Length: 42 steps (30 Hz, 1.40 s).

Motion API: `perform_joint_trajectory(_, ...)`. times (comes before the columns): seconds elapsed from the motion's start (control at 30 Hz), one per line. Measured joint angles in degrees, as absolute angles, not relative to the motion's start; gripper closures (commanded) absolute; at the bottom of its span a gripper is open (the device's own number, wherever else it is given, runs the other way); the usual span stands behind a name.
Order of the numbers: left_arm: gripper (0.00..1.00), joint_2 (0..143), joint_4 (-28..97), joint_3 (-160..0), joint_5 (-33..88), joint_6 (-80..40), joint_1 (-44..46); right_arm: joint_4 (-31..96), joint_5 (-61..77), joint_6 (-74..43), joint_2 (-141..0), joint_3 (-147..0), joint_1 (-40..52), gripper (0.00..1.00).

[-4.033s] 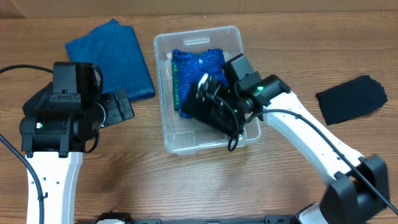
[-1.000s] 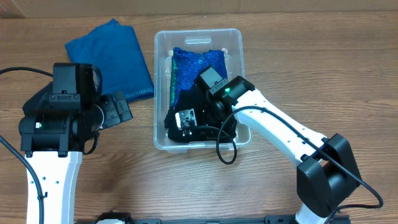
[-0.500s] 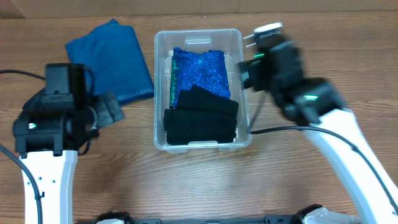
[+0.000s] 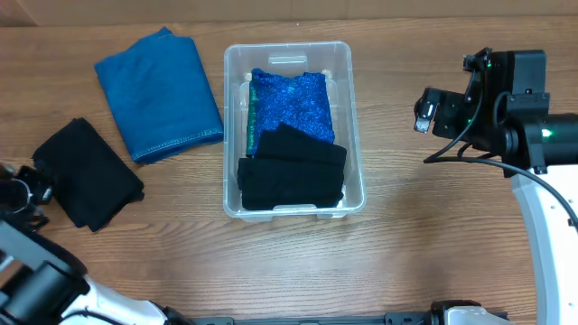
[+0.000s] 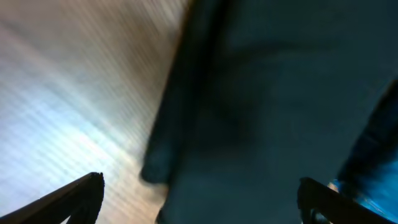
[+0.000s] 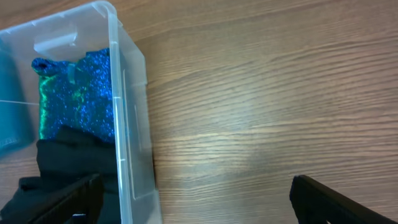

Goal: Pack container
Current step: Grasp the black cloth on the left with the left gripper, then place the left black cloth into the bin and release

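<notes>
I will next lower my open left gripper onto the loose black cloth (image 4: 86,175) and close it there, because this cloth is still on the tabletop, outside the clear container (image 4: 287,47).
The clear container (image 4: 287,47) stands mid-table, holding a sparkly blue cloth (image 4: 291,101) at the far end and a folded black cloth (image 4: 291,173) at the near end. My right gripper (image 4: 423,110) hangs open to the right of the container, apart from it. In the right wrist view its open gripper (image 6: 196,200) is over bare wood beside the container wall (image 6: 127,112). My left gripper (image 4: 20,194) sits at the table's left edge next to another black cloth (image 4: 86,171). The blurred left wrist view shows that open gripper (image 5: 199,199) close over dark cloth (image 5: 261,99).
A folded blue cloth (image 4: 161,88) lies left of the container, behind the loose black cloth. Bare wooden table (image 4: 415,235) stretches to the right of the container and along the front.
My right gripper opened, left the black cloth in the container and pulled back to the right. The left arm swung away to the left edge, and a black cloth now shows there.
</notes>
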<state>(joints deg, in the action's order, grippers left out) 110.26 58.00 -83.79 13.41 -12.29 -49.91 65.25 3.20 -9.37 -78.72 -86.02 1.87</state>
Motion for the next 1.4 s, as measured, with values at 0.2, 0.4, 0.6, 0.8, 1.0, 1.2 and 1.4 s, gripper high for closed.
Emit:
perform_joint_trajectory(0.2,0.34,119.4,53.9,-83.9,18.0,-7.4,-49.9,65.2,3.2,-9.3,-78.7,-85.9,1.9,0.00)
perform_joint_trajectory(0.4,0.96,119.7,55.8,-84.1,24.7,-6.0,-49.9,65.6,3.2,-9.2,-78.7,-85.9,1.9,0.00)
perform_joint_trajectory(0.6,0.96,103.6,58.6,-83.9,30.9,-7.2,-45.7,66.0,3.2,-9.0,-78.7,-85.9,1.9,0.00)
perform_joint_trajectory(0.8,0.96,73.5,56.9,-84.1,34.6,-10.5,-26.9,66.0,3.2,-8.9,-78.7,-85.8,1.8,0.00)
perform_joint_trajectory(1.0,0.96,74.0,54.1,-84.2,30.7,-5.0,9.8,66.6,3.2,-8.9,-78.7,-85.8,1.9,0.00)
perform_joint_trajectory(1.2,0.96,89.8,39.6,-84.2,20.3,-12.9,25.1,66.7,3.2,-9.0,-78.7,-85.8,1.9,0.00)
perform_joint_trajectory(1.4,0.96,99.5,36.4,-84.2,14.5,-21.4,26.2,66.7,3.2,-8.9,-78.7,-85.8,1.9,0.00)
